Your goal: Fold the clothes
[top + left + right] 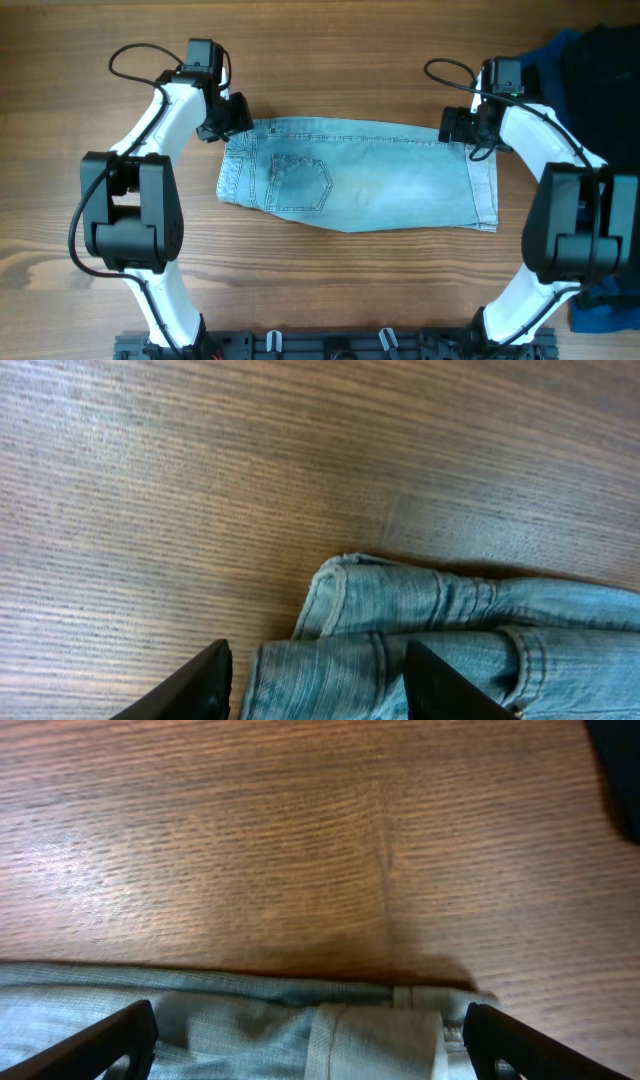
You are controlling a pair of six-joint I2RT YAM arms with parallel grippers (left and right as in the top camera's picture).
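I will draw my right gripper slightly back next, and then I will close it on the far corner of the rolled cuff, which is already between its spread fingers.
The light blue denim shorts (360, 175) lie flat across the middle of the wooden table, folded lengthwise, waistband to the left, rolled cuffs to the right, one back pocket facing up. My left gripper (232, 122) is open at the far left corner; in the left wrist view its jaws (318, 665) straddle the waistband denim (450, 630) without closing. My right gripper (462, 125) is open at the far right corner; in the right wrist view its jaws (310, 1025) are spread wide around the cuff edge (230, 1020).
A pile of black and navy garments (590, 50) sits at the far right corner and shows at the right wrist view's upper right (620, 770). A blue cloth (605, 310) lies at the front right. A dark rail (340, 345) runs along the front edge.
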